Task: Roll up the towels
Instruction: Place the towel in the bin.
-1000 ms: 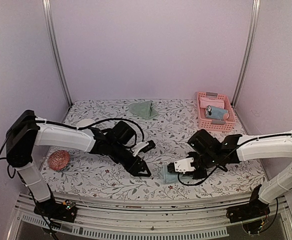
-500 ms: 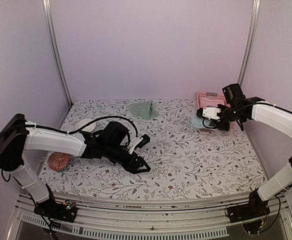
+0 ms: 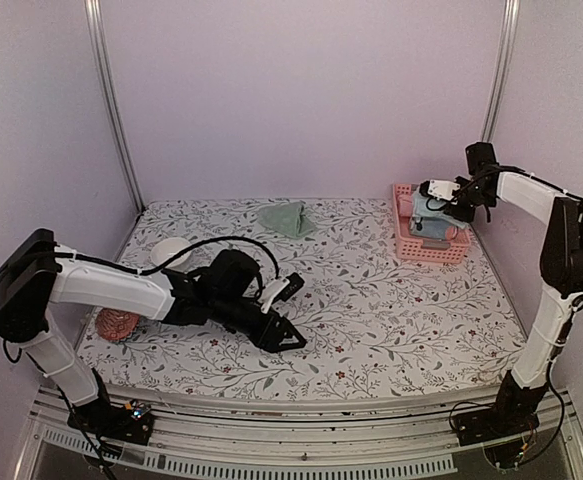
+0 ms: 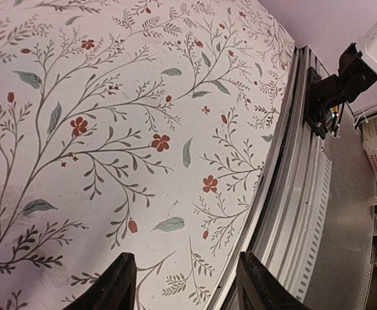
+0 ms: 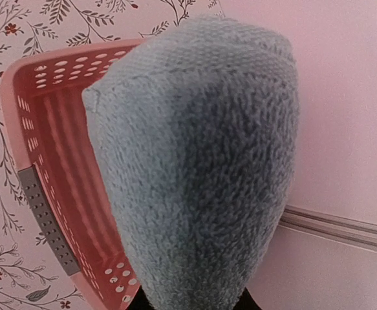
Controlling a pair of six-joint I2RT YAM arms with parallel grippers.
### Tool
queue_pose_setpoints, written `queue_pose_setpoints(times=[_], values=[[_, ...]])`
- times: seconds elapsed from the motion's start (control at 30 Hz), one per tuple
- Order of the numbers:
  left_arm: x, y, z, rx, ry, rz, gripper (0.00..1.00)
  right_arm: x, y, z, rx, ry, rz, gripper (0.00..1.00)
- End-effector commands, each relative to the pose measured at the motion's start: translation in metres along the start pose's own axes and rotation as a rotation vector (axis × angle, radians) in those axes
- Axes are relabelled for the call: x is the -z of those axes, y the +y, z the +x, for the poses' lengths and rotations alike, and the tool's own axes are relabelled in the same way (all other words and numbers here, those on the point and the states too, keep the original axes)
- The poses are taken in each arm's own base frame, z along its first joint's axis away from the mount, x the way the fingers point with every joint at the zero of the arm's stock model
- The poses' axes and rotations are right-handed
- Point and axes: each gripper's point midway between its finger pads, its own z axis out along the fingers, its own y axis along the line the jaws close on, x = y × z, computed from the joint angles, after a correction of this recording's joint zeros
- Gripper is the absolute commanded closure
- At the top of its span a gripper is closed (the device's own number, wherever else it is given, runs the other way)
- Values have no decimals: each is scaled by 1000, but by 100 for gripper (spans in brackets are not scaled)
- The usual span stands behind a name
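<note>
I need to lower my right gripper into the open inside of the pink basket next and let go of the rolled light blue towel (image 3: 429, 226), because the towel is still hanging above the basket's rim.
A rolled light blue towel (image 5: 201, 168) fills the right wrist view, and my right gripper (image 5: 194, 303) is shut on its lower end. The roll hangs over the pink basket (image 5: 46, 148). In the top view the right gripper (image 3: 441, 203) reaches over the basket (image 3: 407, 248) at the back right, with the light blue towel (image 3: 429, 226) below it. The sage-green towel (image 3: 286, 218) lies crumpled at the back middle. My left gripper (image 3: 293, 312) stands open and empty, low over the floral cloth near the front edge. Its fingertips (image 4: 120, 284) frame bare cloth.
A white bowl (image 3: 171, 250) sits at the left and a reddish ball (image 3: 117, 323) lies near the front left corner. The metal front rail (image 4: 304, 194) runs beside the left gripper. Upright frame posts stand at the back corners.
My right arm has carried the light blue towel from the front middle of the table up to the basket at the back right. The left gripper has shifted slightly and stays open.
</note>
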Motion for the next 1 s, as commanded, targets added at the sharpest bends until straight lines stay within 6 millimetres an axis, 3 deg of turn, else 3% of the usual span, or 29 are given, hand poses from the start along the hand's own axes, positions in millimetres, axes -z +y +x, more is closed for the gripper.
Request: queue_pose_setpoints(times=[0.0, 0.17, 0.57, 0.7, 0.97], values=[[-11, -7, 6, -2, 15, 24, 45, -26, -10, 3, 28, 15, 10, 97], [-14, -4, 10, 3, 28, 22, 45, -56, 2, 14, 32, 28, -40, 97], [-34, 2, 12, 4, 67, 34, 45, -92, 35, 33, 77, 53, -157, 97], [-41, 6, 15, 9, 85, 35, 45, -107, 30, 37, 89, 63, -153, 97], [-53, 13, 14, 17, 112, 44, 45, -137, -3, 44, 77, 84, -38, 98]])
